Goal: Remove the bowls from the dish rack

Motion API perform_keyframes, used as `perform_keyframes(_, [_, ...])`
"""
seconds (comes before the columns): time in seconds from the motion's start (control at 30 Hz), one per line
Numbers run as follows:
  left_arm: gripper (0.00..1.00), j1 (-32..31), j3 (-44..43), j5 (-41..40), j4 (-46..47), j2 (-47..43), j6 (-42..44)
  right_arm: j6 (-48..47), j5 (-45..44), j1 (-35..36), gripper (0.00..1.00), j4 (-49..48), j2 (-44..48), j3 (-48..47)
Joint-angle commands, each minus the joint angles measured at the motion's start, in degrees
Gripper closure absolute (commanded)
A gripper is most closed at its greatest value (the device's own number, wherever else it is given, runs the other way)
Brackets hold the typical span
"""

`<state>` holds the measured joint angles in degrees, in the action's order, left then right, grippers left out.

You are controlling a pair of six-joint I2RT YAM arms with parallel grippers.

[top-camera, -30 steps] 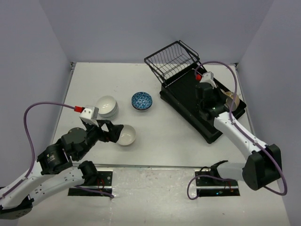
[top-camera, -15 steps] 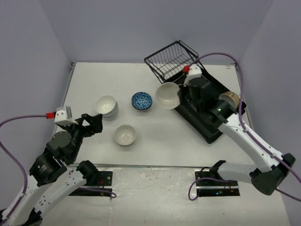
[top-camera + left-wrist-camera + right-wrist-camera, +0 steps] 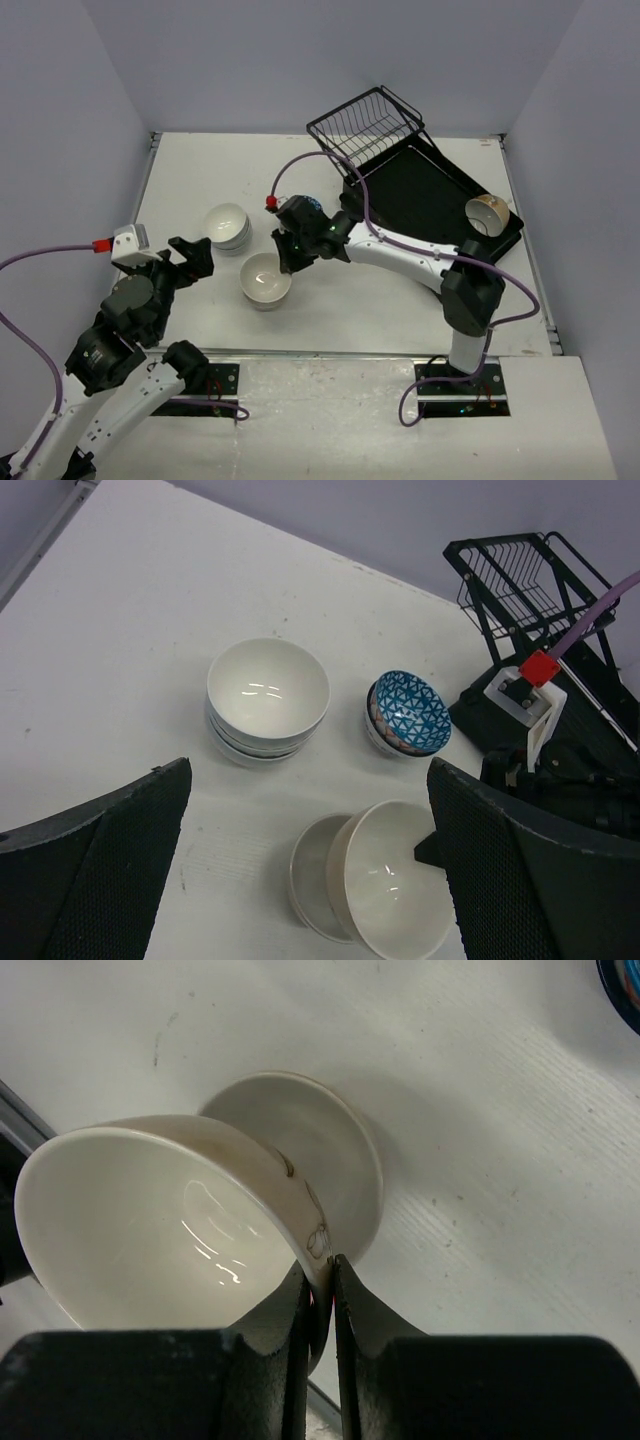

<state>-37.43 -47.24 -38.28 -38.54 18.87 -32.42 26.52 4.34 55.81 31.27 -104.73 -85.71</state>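
Observation:
My right gripper holds the cream bowl and will next move down, settle it into the other cream bowl (image 3: 307, 1156) and release its rim, since that other bowl stands open and empty below.
My right gripper (image 3: 286, 262) (image 3: 320, 1265) is shut on the rim of a cream bowl (image 3: 262, 276) (image 3: 160, 1220). It holds the bowl tilted, just above another cream bowl (image 3: 335, 1150) (image 3: 312, 875) on the table. The held bowl also shows in the left wrist view (image 3: 400, 890). My left gripper (image 3: 190, 258) (image 3: 310, 770) is open and empty, to the left of these bowls. A stack of white bowls (image 3: 228, 225) (image 3: 268, 695) and a blue-patterned bowl (image 3: 410, 712) stand behind. The dish rack's black tray (image 3: 420, 190) holds one brown-rimmed bowl (image 3: 488, 212) at its right end.
The tilted black wire basket (image 3: 365, 125) stands at the tray's far end. My right arm (image 3: 400, 250) stretches across the table from the right, in front of the tray. Grey walls close the table at the back and sides.
My right arm has carried the cream bowl from the rack leftward to just above the bowl on the table. My left gripper drew back left.

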Motion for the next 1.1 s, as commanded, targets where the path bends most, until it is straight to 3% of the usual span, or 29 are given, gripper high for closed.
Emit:
perform_keyframes(0.0, [0.0,0.87,-0.31,0.49,1.19,1.17,-0.27,0.81,2.26,0.17,1.0,-2.7,0.93,-6.22])
perform_keyframes(0.57, [0.0,1.04,0.13,2.77,2.42,2.31,1.22,-2.79,0.49,0.79,1.0,7.75,-6.89,-10.97])
perform_keyframes(1.07, [0.0,1.22,0.31,3.21,2.69,2.13,1.49,-2.35,1.2,0.88,0.98,6.17,-9.79,-13.07])
